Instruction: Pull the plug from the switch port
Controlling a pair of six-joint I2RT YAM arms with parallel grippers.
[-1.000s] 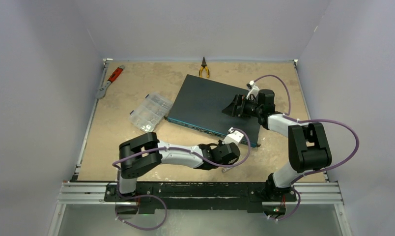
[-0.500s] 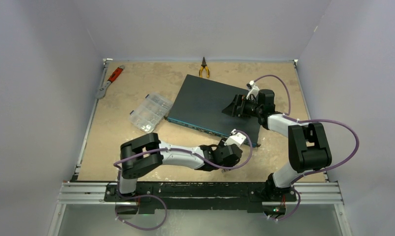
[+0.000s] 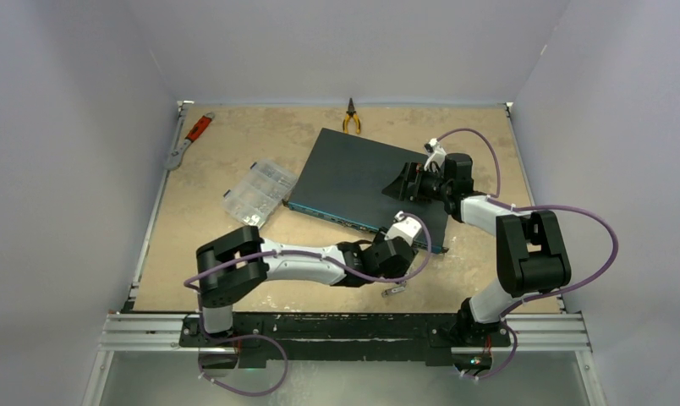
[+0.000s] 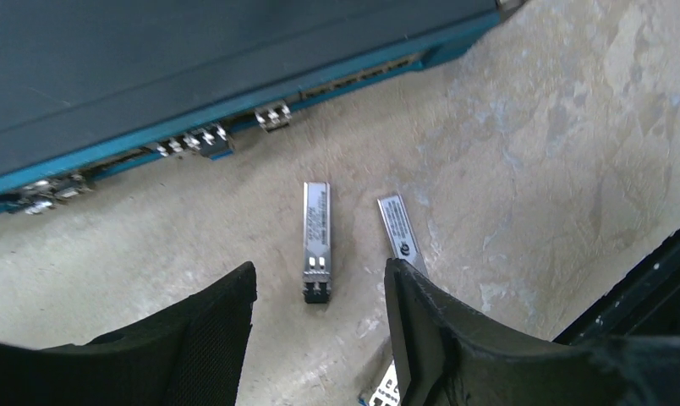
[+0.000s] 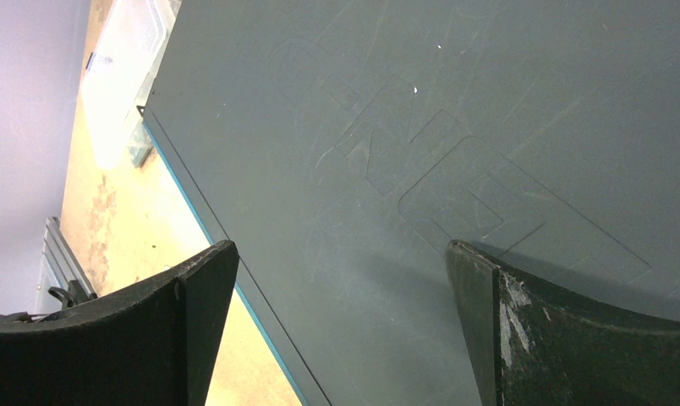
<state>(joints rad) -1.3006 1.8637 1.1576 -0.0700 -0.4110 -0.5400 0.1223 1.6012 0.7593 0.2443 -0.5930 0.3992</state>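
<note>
The lone metal plug is still seated in the port side of the switch. My left gripper will next move outward past the loose silver plug to the lone metal plug and close.
The switch (image 3: 362,182) is a flat dark-teal box; its blue-edged port face (image 4: 235,110) runs across the top of the left wrist view. Small metal plugs (image 4: 273,114) still sit in that face. One silver plug (image 4: 316,233) lies loose on the table, clear of the ports. My left gripper (image 4: 320,275) (image 3: 390,272) hovers over its near end, open, touching nothing. A second loose silver module (image 4: 398,227) lies beside it, partly hidden by my right-hand finger (image 4: 430,330). My right gripper (image 5: 341,254) (image 3: 402,184) stands wide open over the switch's top (image 5: 421,127).
A clear plastic compartment box (image 3: 259,192) lies left of the switch. Yellow-handled pliers (image 3: 351,118) lie at the back edge and a red-handled wrench (image 3: 191,138) at the back left. The black front rail (image 4: 649,279) runs close to the loose modules.
My left gripper has gone from shut to open, and the silver plug now lies free on the table. The left arm has shifted slightly. The right arm has not moved.
</note>
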